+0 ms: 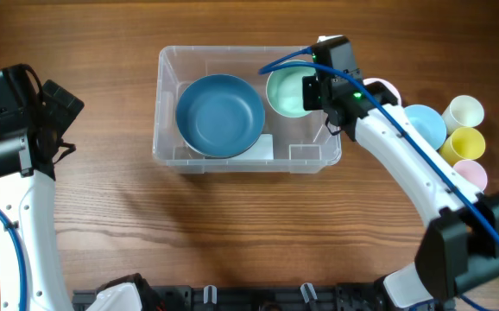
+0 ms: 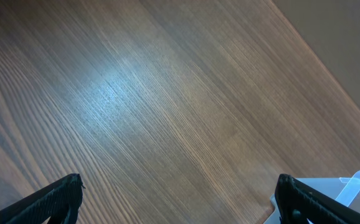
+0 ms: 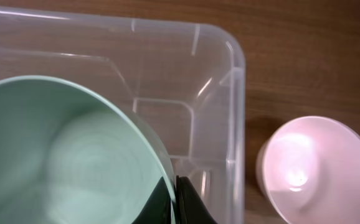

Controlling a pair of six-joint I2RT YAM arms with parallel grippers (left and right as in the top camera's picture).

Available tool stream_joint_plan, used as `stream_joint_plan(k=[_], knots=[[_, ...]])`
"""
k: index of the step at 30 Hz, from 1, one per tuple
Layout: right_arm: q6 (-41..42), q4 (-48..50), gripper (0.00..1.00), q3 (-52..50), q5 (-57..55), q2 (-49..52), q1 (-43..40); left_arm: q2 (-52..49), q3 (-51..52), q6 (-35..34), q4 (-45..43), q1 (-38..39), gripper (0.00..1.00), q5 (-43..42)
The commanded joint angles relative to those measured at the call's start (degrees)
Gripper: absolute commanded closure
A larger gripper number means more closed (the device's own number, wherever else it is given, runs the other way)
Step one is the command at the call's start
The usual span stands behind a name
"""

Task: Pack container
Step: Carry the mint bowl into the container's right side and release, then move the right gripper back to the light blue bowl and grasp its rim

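The container's bottom is free beside the large blue bowl, so my right gripper will go down into the container (image 3: pixel 103 153) there and release the mint green bowl's rim.
The clear plastic container (image 1: pixel 167 104) stands at the table's middle, with a large blue bowl (image 1: pixel 219 114) inside on its left side. My right gripper (image 1: pixel 312 91) is shut on the rim of a mint green bowl (image 1: pixel 286 91) and holds it over the container's right half. In the right wrist view the green bowl (image 3: pixel 68 155) fills the left, with the fingers (image 3: pixel 175 200) pinching its rim and the container's corner (image 3: pixel 230 56) behind. My left gripper (image 2: pixel 180 199) is open and empty over bare wood at the far left, next to the container's corner (image 2: pixel 354 186).
To the right of the container stand a pink bowl (image 3: pixel 320 168), a light blue bowl (image 1: pixel 426 125), and cream (image 1: pixel 465 111), yellow (image 1: pixel 463 142) and pink (image 1: pixel 471 174) cups. The left arm (image 1: pixel 12 121) sits at the table's left edge.
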State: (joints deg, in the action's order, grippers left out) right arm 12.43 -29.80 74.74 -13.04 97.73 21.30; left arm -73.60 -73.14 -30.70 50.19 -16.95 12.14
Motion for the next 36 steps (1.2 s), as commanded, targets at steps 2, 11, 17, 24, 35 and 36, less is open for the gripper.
stream_joint_plan(k=[2, 11, 17, 24, 35, 36], knots=[[5.64, 3.72, 0.96, 1.51, 0.81, 4.39, 0.17, -0.24, -0.48, 0.26, 0.07, -0.26, 0.00, -0.31], [8.63, 7.72, 0.96, 1.51, 1.03, 10.51, 0.17, -0.24, -0.48, 0.26, 0.09, -0.26, 0.00, -0.31], [8.41, 7.43, 0.96, 1.51, -0.70, 11.08, 0.17, -0.24, -0.48, 0.26, 0.07, -0.26, 0.00, -0.31], [4.04, 7.52, 0.60, 1.55, 1.31, 7.91, 0.24, -0.24, -0.48, 0.26, 0.07, -0.26, 0.00, -0.31], [8.33, -6.99, 0.61, 1.55, -8.79, -14.45, -0.55, -0.24, -0.48, 0.26, 0.07, -0.26, 0.00, -0.31], [9.55, -9.42, 0.62, 1.55, -10.16, -16.09, -1.44, -0.24, -0.48, 0.26, 0.07, -0.26, 0.00, -0.31]])
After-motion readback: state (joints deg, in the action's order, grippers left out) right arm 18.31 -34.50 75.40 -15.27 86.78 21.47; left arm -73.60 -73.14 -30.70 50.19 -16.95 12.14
